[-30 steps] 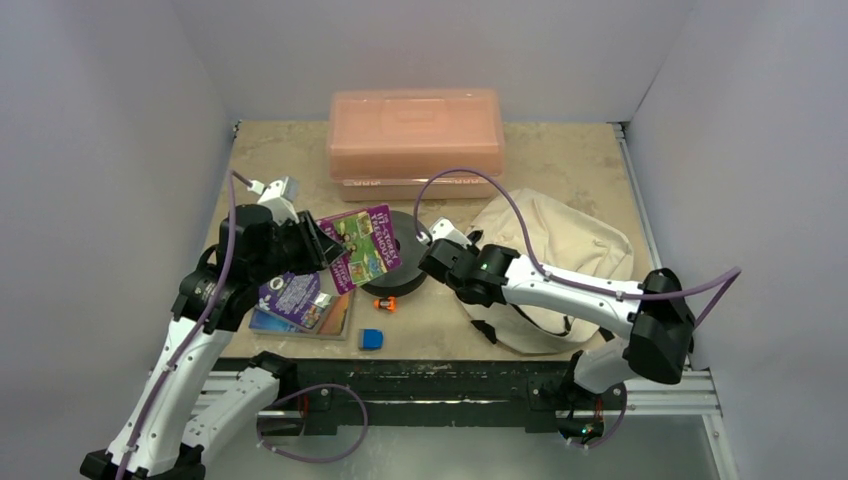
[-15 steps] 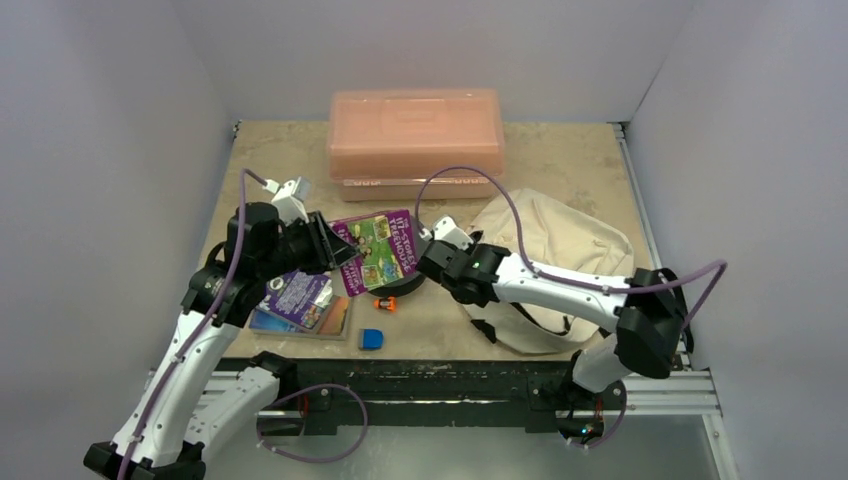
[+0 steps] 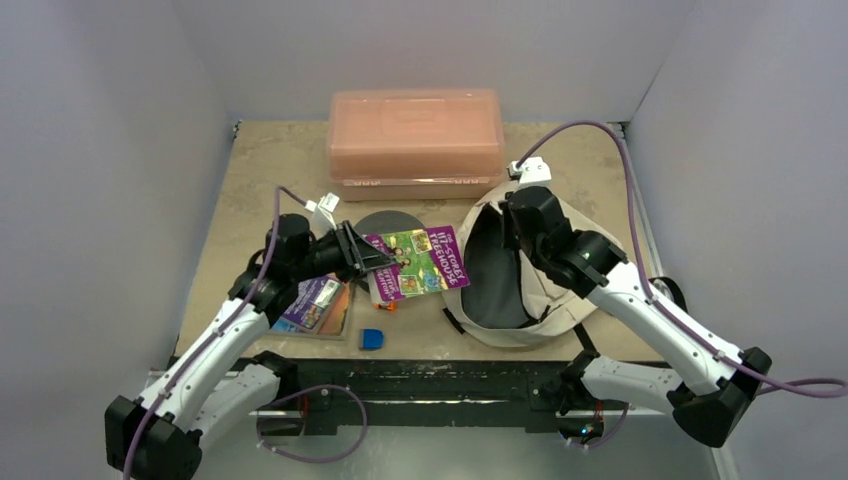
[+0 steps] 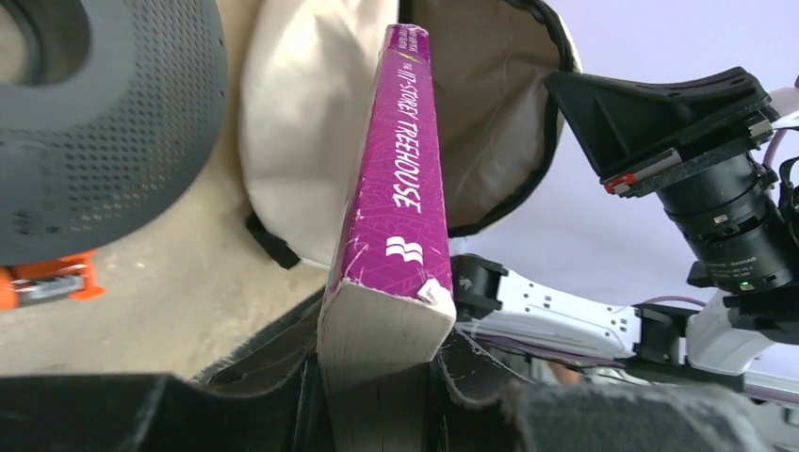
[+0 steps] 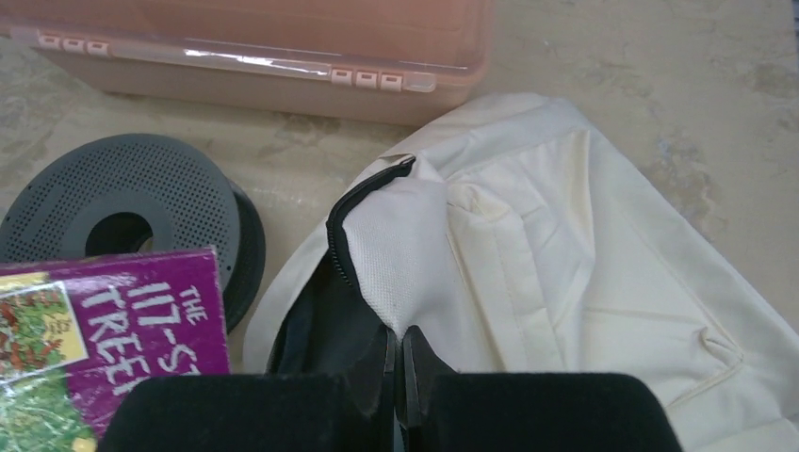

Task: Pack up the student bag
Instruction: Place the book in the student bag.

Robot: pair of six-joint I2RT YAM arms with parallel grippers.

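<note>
My left gripper pushes the purple book deep inside next and releases it. The bag's held-open mouth lies to this gripper's right in the top view.
The student bag lies at the right, cream with a black zip, and its dark mouth gapes toward the left. My right gripper is shut on the bag's upper edge and holds it up; the right wrist view shows the jaws pinched on the white mesh lining beside the zip. My left gripper is shut on a purple book, held just left of the mouth. In the left wrist view the book's spine points into the bag's opening.
A grey perforated disc sits behind the book, with a small orange thing below it. A salmon-pink plastic box stands at the back. Other books and a blue block lie at the front left.
My right gripper shut on the bag's edge and swung up and back, pulling the mouth open. My left gripper carried the purple book rightward to the opening.
</note>
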